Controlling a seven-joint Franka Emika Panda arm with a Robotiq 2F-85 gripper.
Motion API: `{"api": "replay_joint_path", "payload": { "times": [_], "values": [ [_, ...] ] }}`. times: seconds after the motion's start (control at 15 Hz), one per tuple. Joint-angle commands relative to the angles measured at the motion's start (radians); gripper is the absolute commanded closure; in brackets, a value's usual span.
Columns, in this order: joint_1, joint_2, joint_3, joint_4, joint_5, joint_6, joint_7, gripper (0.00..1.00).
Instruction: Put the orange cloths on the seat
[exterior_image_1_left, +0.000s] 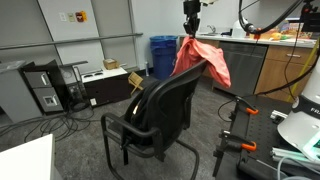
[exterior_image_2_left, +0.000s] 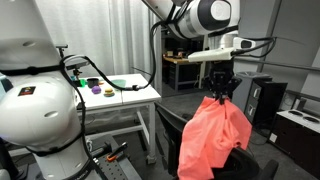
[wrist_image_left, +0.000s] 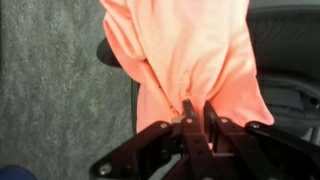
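Note:
My gripper first raises the salmon pink-orange cloth (exterior_image_1_left: 203, 58) high next, then carries it past the chair's backrest (exterior_image_1_left: 170, 100) to get to the seat side.
My gripper (exterior_image_1_left: 191, 33) is shut on the top of a salmon pink-orange cloth (exterior_image_1_left: 203, 58) and holds it hanging above the black office chair's backrest (exterior_image_1_left: 170, 100). In an exterior view the cloth (exterior_image_2_left: 212, 140) drapes down over the chair below the gripper (exterior_image_2_left: 219, 92). In the wrist view the fingers (wrist_image_left: 197, 108) pinch a fold of the cloth (wrist_image_left: 195, 50), with the chair (wrist_image_left: 285, 70) under it. The seat cushion (exterior_image_1_left: 140, 135) shows partly, with a black bag on it. The pale yellow-orange cloth is not clearly seen.
A black drawer cabinet (exterior_image_1_left: 45, 88) and cables are on the floor behind the chair. Blue bins (exterior_image_1_left: 162, 55) stand by a counter (exterior_image_1_left: 260, 60). A white table (exterior_image_2_left: 115, 95) with small objects and my own white base (exterior_image_2_left: 40, 110) stand near.

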Motion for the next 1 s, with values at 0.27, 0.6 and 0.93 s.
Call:
{"api": "replay_joint_path", "payload": {
  "times": [0.27,0.6,0.93],
  "values": [
    [0.033,0.063,0.076,0.219,0.004,0.181,0.326,0.97],
    [0.024,0.125,0.089,0.315,-0.138,0.363,0.566,0.97],
    [0.033,0.195,0.058,0.376,-0.368,0.439,0.832,0.97]
  ]
}}
